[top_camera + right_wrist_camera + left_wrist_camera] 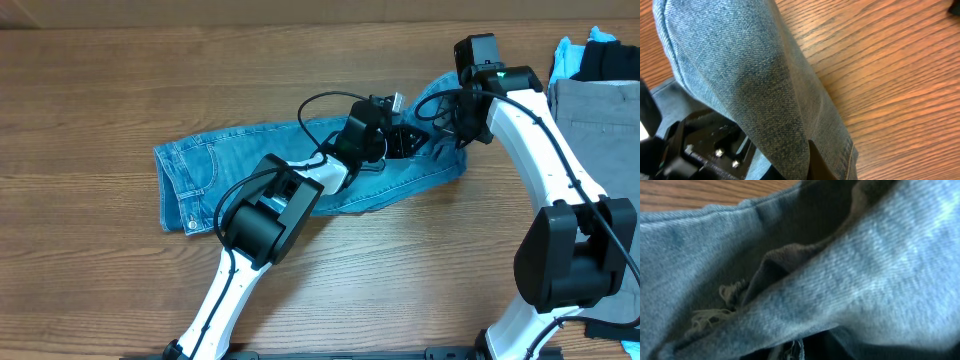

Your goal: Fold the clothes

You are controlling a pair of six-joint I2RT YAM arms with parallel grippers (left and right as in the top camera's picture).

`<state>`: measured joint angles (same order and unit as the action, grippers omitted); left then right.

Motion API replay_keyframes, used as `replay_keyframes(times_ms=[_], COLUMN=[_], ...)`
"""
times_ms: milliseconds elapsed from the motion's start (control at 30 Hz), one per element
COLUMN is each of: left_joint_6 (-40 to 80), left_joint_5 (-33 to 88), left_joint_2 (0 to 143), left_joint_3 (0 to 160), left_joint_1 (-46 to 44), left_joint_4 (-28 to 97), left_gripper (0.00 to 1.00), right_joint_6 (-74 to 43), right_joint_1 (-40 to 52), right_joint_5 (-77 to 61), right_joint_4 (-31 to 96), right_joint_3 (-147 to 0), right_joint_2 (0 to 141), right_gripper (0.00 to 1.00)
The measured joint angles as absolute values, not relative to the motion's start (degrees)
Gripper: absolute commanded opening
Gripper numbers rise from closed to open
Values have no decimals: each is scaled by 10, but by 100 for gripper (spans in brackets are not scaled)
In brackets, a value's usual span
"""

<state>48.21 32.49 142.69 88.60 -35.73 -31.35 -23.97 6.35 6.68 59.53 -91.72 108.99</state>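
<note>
The jeans still lie long, so my right gripper will first lift their leg end, to get it over the legs toward the waist [269,150] and then release it.
The light-blue denim jeans [240,160] lie across the middle of the table, waist and button at the left, legs running right. My left gripper [405,138] is on the leg end and is shut on the jeans. In the left wrist view denim [880,270] fills the frame and hides the jaws, and a frayed hem [715,315] shows. My right gripper [463,130] is at the far leg edge, shut on the jeans. In the right wrist view lifted denim [740,65] drapes over one dark finger [816,162].
Grey trousers [600,130] lie at the right edge, with black [610,55] and sky-blue [570,55] garments behind them. The two grippers are close together, and the left gripper's black body [700,145] shows in the right wrist view. Wooden table [100,80] all round.
</note>
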Motion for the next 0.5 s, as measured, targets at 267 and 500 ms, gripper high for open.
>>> replay_keyframes(times_ms=[267,500], left_joint_6=[486,496], left_joint_5=[317,334], left_joint_2=[1431,1430], left_joint_3=[898,907], left_joint_1=[-359,-359], left_joint_4=[-309,-321], left_gripper=[49,100], right_joint_6=[-239,-239], right_joint_1=[64,64], right_joint_5=[57,-5], right_joint_4=[590,587], right_joint_3=[-920,-938], right_joint_2=[1090,1090], right_gripper=[4,4])
